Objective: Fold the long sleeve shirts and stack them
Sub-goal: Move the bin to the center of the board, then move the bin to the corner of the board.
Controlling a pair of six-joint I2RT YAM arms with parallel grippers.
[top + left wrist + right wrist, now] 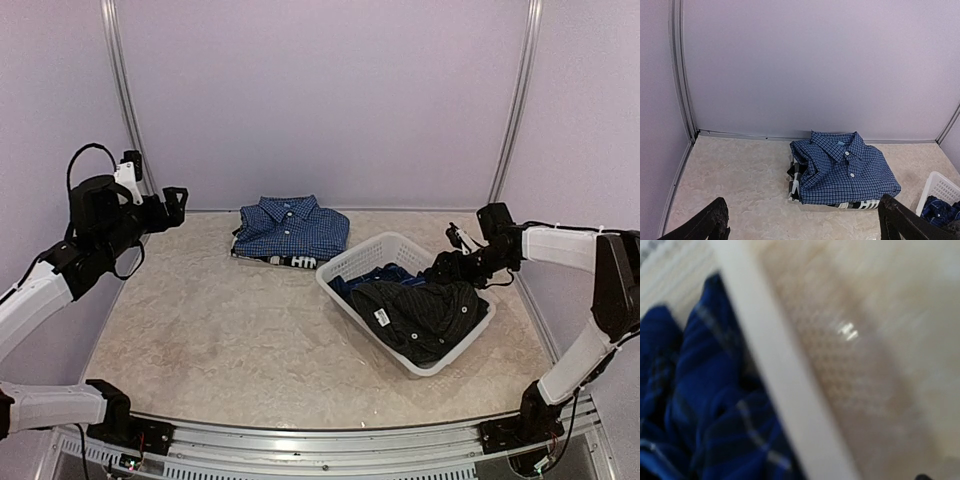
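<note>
My right gripper is already at the opposite side of the basket. My left gripper should move down toward the basket, onto the basket's rim by the corner nearest to it.
A folded blue-and-white small-checked shirt (292, 228) (845, 170) lies at the back middle of the table, on top of another folded black-and-white garment (292, 261). A crumpled black pinstriped shirt (425, 310) and a darker blue plaid shirt (385, 275) (700, 405) fill the white basket (345, 290). My left gripper (178, 200) (805, 231) hangs open high at the left, facing the folded stack with nothing between its fingers (715, 222). My right gripper (446, 264) hovers open at the basket's far right rim (785, 385); its wrist view is blurred.
Purple walls with metal corner posts (125, 110) enclose the beige table (220, 330) on three sides. The basket stands at an angle on the right half. A metal rail (320, 440) runs along the near edge between the arm bases.
</note>
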